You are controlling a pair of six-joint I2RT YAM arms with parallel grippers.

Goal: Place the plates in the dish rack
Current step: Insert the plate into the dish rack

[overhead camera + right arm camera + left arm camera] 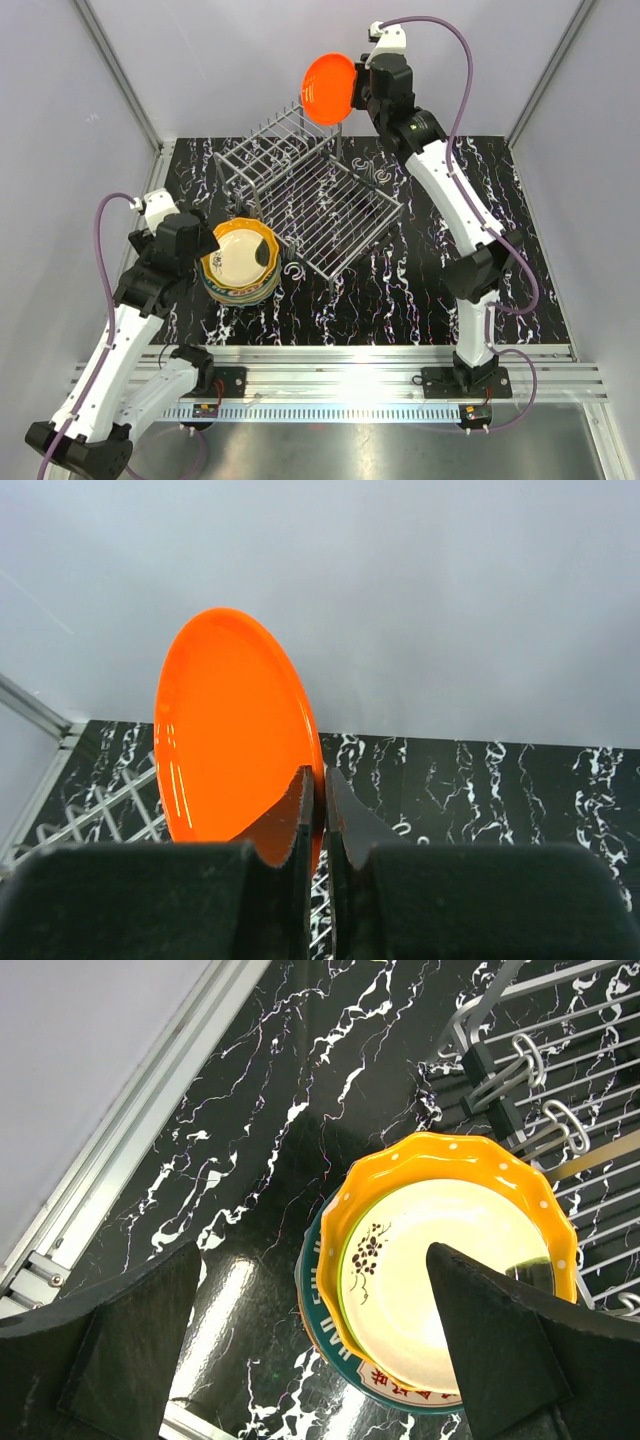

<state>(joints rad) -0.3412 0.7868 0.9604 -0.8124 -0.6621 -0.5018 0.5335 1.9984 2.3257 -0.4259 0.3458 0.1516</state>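
My right gripper next moves down toward the left in the top view, as the plate still hangs above. It then releases the plate into the far end of the dish rack's slotted section.
A red-orange plate (329,88) hangs on edge above the far end of the silver wire dish rack (310,195); my right gripper (356,92) is shut on its rim. From the right wrist the same plate (225,740) stands upright, its rim pinched at the gripper (322,790). A stack of plates (240,262) sits left of the rack, a cream floral plate (440,1280) on top inside a dotted orange one (450,1155), a teal-rimmed one (330,1305) under them. My left gripper (320,1350) hovers open over the stack's left edge, touching nothing.
The rack's slotted section (272,155) rises at the far left, its flat grid (345,215) toward the right. Loose metal hooks (375,172) lie beside the rack, another (293,271) by the stack. Grey walls surround the black marbled table (400,290); an aluminium rail (350,360) runs along the near edge.
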